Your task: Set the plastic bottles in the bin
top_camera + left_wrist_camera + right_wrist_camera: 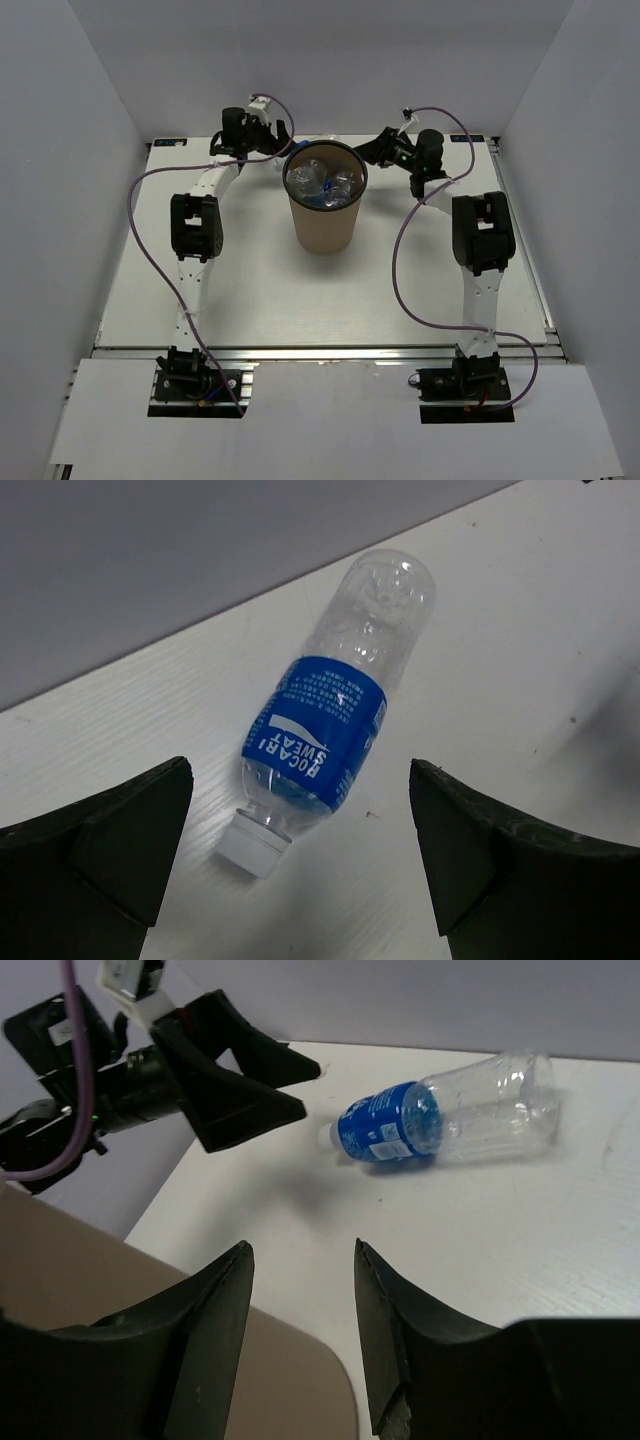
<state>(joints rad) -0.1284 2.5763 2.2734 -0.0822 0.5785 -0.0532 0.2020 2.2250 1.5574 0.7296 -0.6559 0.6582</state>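
Observation:
My left gripper lowers toward the table next, fingers straddling the bottle's narrow neck [268, 818], and closes, since the clear bottle's end with the cap still lies below the open fingers.
One plastic bottle [330, 705], clear with a blue label and white cap, lies on its side on the white table behind the bin. My left gripper [300, 830] hovers over its cap end, open, with the cap between the fingers but untouched. The brown bin [323, 222] stands mid-table with several bottles [325, 183] inside. My right gripper [302, 1245] is at the bin's far right rim, open and empty. In the right wrist view the lying bottle [450, 1115] is beyond it, with the left gripper [235, 1085] at that bottle's cap end and the bin [60, 1250] below left.
The back wall runs close behind the lying bottle [150, 560]. Grey side walls enclose the table [240, 300]. A purple cable [140, 230] loops beside each arm.

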